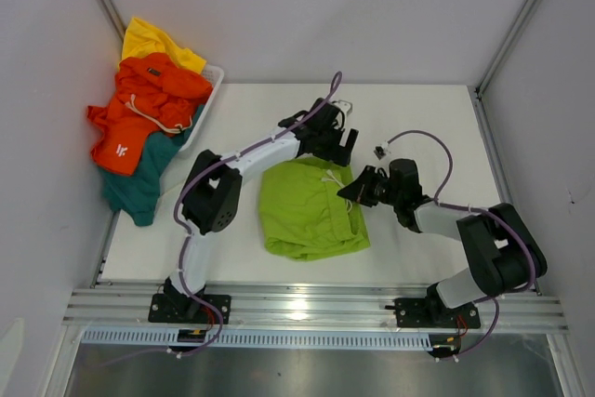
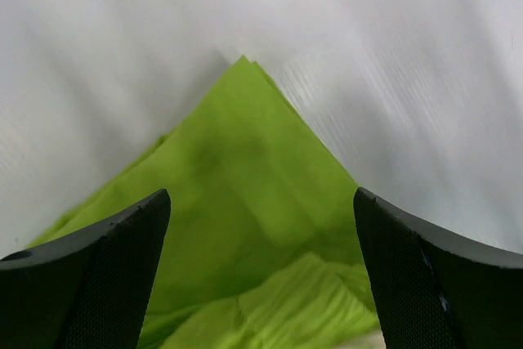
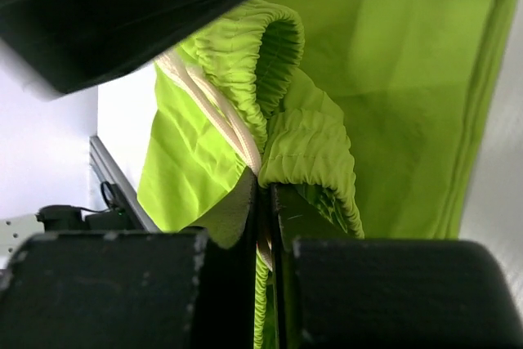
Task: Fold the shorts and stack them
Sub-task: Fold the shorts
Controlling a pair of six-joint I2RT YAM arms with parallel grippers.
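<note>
The waistband (image 3: 282, 132) goes outward toward the shorts' far edge next and my right gripper releases it, since that edge lies outward and to its left in the top view.
Lime green shorts (image 1: 305, 206) lie partly folded in the middle of the white table. My right gripper (image 1: 353, 191) is shut on their elastic waistband (image 3: 282, 132) and a strand of the white drawstring (image 3: 214, 112), at the right edge of the shorts. My left gripper (image 1: 342, 141) hangs open just past the far edge of the shorts; in the left wrist view a corner of the green cloth (image 2: 245, 194) shows between its wide-apart fingers (image 2: 114, 267), untouched. Yellow (image 1: 153, 42), orange (image 1: 149, 104) and teal (image 1: 139, 183) shorts are heaped at the far left.
A white mesh basket (image 1: 212, 81) sits under the heap at the back left corner. Aluminium frame rails (image 1: 307, 306) run along the near edge, and grey walls close in the table on three sides.
</note>
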